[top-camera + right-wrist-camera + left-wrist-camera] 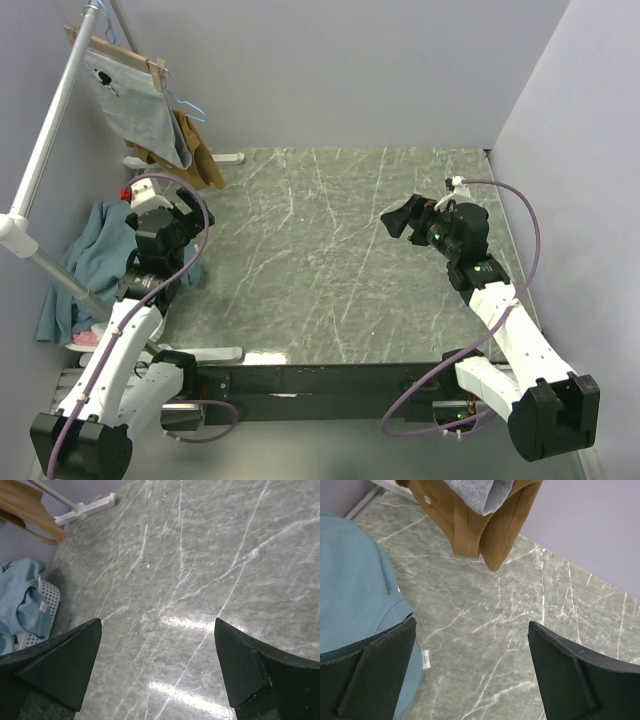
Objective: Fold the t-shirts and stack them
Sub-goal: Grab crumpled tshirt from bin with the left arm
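Note:
My left gripper will lower leftward in the wrist view onto the t-shirt's hem by the white label, as bare table is between its fingers.
A dusty teal-blue t-shirt (95,255) lies crumpled in a pile on the table's left end, over a white basket (49,602). It fills the left of the left wrist view (350,580), with a small white label (425,660) at its edge. It also shows at the left of the right wrist view (20,602). My left gripper (192,222) is open and empty just right of the pile, over bare table (471,625). My right gripper (398,222) is open and empty above the table's right middle (158,622), pointing left.
A clothes rack with a white pole (50,130) stands at the left. A grey printed shirt (135,100) and a brown garment (195,150) hang from it. Its white feet (225,158) rest on the grey marble tabletop (340,260). Walls close the back and right.

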